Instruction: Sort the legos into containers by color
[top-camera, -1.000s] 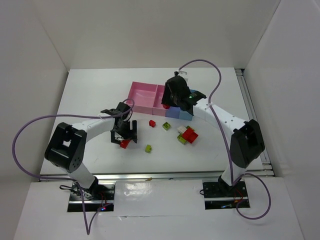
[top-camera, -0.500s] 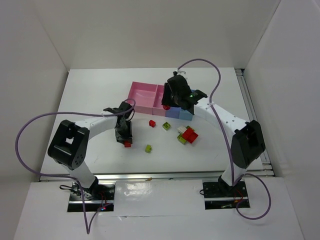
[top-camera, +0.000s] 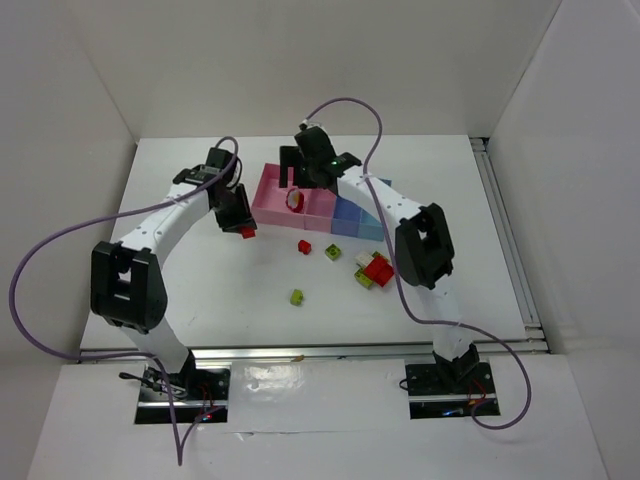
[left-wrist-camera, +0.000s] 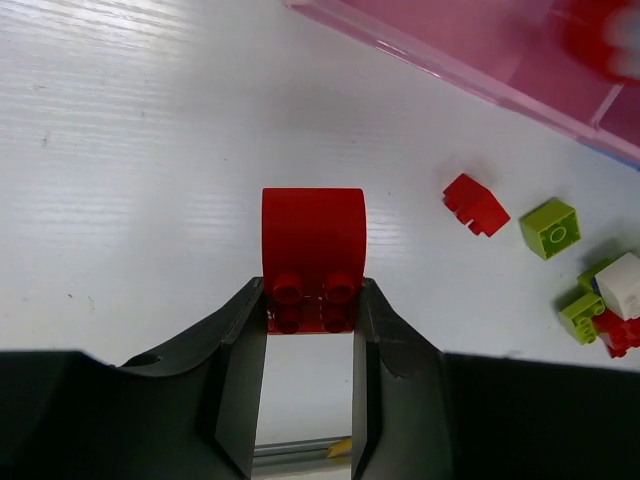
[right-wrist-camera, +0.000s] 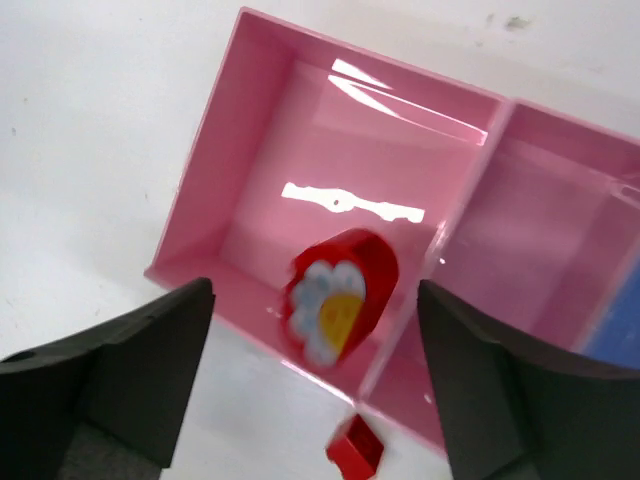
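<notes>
I need to move my left gripper outward, to its right in the top view, over the wide pink bin (left-wrist-camera: 465, 28) that holds red lego. Then I need to release the red lego brick (left-wrist-camera: 313, 248).
My left gripper (left-wrist-camera: 310, 312) is shut on a red lego brick (left-wrist-camera: 313, 248), held above the table just left of the containers (top-camera: 268, 196). In the top view this left gripper (top-camera: 240, 224) sits beside the wide pink bin. My right gripper (right-wrist-camera: 315, 330) stands open over that wide pink bin (right-wrist-camera: 250, 180). A red lego with a white-and-yellow flower (right-wrist-camera: 340, 295) shows blurred and loose between its fingers, inside the bin. The narrower pink bin (right-wrist-camera: 560, 230) lies to its right.
Loose legos lie on the table in front of the bins: a small red one (top-camera: 304, 245), a yellow-green one (top-camera: 332, 252), a red, white and green cluster (top-camera: 375, 270) and another yellow-green one (top-camera: 297, 296). The blue bins (top-camera: 352, 218) continue the row rightward.
The left gripper shut on the red brick and carried it back toward the bins' left side. The right gripper swung left over the wide pink bin and opened, releasing the flower brick.
</notes>
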